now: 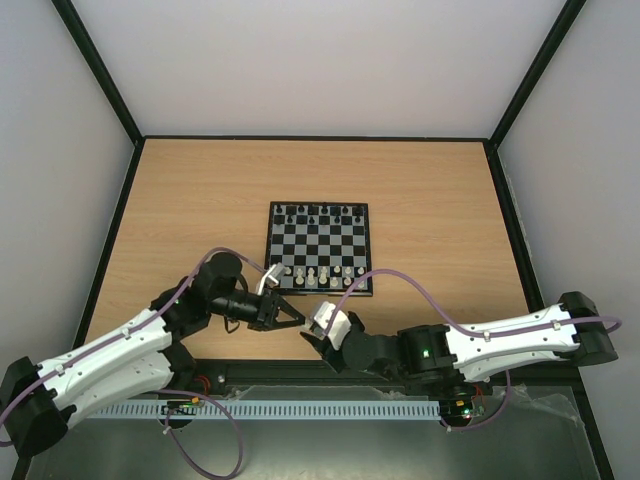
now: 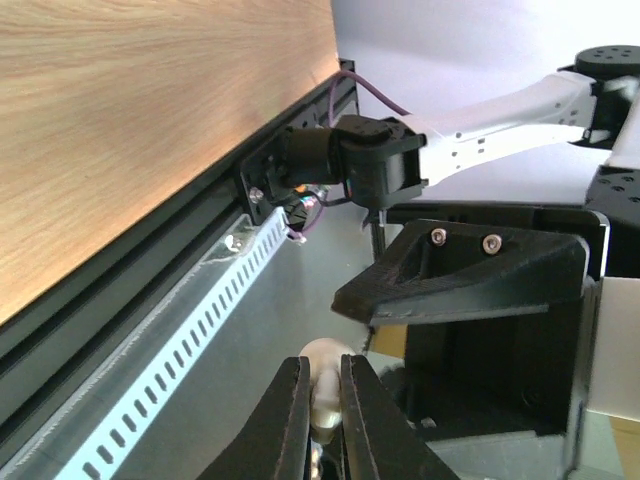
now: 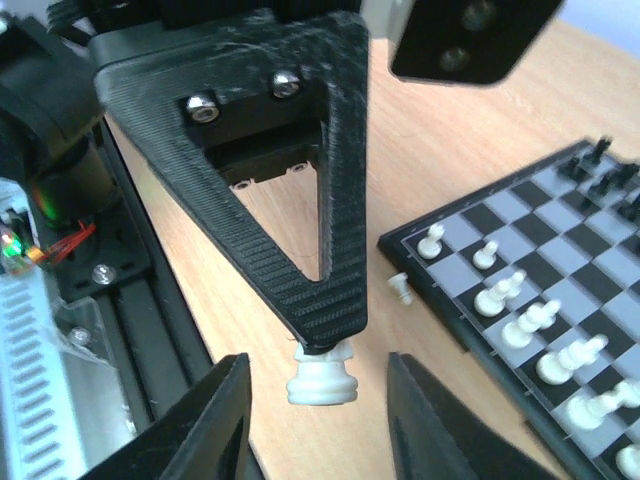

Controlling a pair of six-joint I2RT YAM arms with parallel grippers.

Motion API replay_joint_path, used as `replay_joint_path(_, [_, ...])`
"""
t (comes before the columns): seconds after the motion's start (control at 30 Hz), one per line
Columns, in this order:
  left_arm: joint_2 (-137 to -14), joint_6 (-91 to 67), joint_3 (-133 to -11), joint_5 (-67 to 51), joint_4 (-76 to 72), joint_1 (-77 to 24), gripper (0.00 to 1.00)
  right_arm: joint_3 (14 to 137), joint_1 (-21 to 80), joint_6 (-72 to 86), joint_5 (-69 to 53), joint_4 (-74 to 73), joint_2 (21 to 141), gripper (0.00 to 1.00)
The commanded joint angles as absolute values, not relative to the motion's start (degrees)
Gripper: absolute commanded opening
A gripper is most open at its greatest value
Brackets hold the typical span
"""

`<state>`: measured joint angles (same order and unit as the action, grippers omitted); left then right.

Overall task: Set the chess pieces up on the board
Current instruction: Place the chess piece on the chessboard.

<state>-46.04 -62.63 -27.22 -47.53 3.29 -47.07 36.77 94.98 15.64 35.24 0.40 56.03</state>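
Note:
The gap in the near row beside the corner piece (image 1: 287, 283) lies outward from my left gripper and below it. My left gripper should swing outward, turn its fingers down and lower its cream-white piece onto that gap.
My left gripper (image 1: 297, 321) is shut on a cream-white chess piece (image 2: 325, 372), held head-in between its fingers just off the board's near edge. In the right wrist view that piece (image 3: 322, 378) hangs base-down from the left gripper's black finger (image 3: 300, 200), above the wood. My right gripper (image 3: 318, 372) is open with one jaw on each side of the piece, not touching it; it also shows in the top view (image 1: 318, 326). The checkered board (image 1: 320, 245) holds several white pieces (image 1: 320, 272) on its near rows.
Black pieces (image 1: 318, 212) stand along the board's far row. One small white piece (image 3: 400, 288) lies on its side on the wood just off the board's (image 3: 548, 190) near corner. The table's front rail (image 2: 180, 330) runs below the grippers.

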Motion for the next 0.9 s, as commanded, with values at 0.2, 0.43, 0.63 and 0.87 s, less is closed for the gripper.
replay_joint_path(0.2, [-48.3, -51.0, -35.6, -33.8, 18.0, -46.2, 0.02, 36.1, 93.8, 19.7, 39.9, -2.5, 49.1, 0.67])
replay_joint_path(0.43, [-49.6, -44.1, -40.8, -9.5, 25.5, -47.4, 0.02, 37.7, 93.1, 28.6, 44.0, -12.0, 41.3, 0.80])
replay_joint_path(0.63, [-61.7, -42.5, -46.6, 6.5, 28.1, -52.4, 0.02, 42.6, 90.6, 37.9, 46.8, -23.4, 43.5, 0.98])
replay_joint_path(0.87, [-75.2, -40.7, -59.5, 15.8, 42.1, -56.1, 0.02, 46.7, 89.9, 44.3, 45.1, -33.6, 42.5, 0.99])
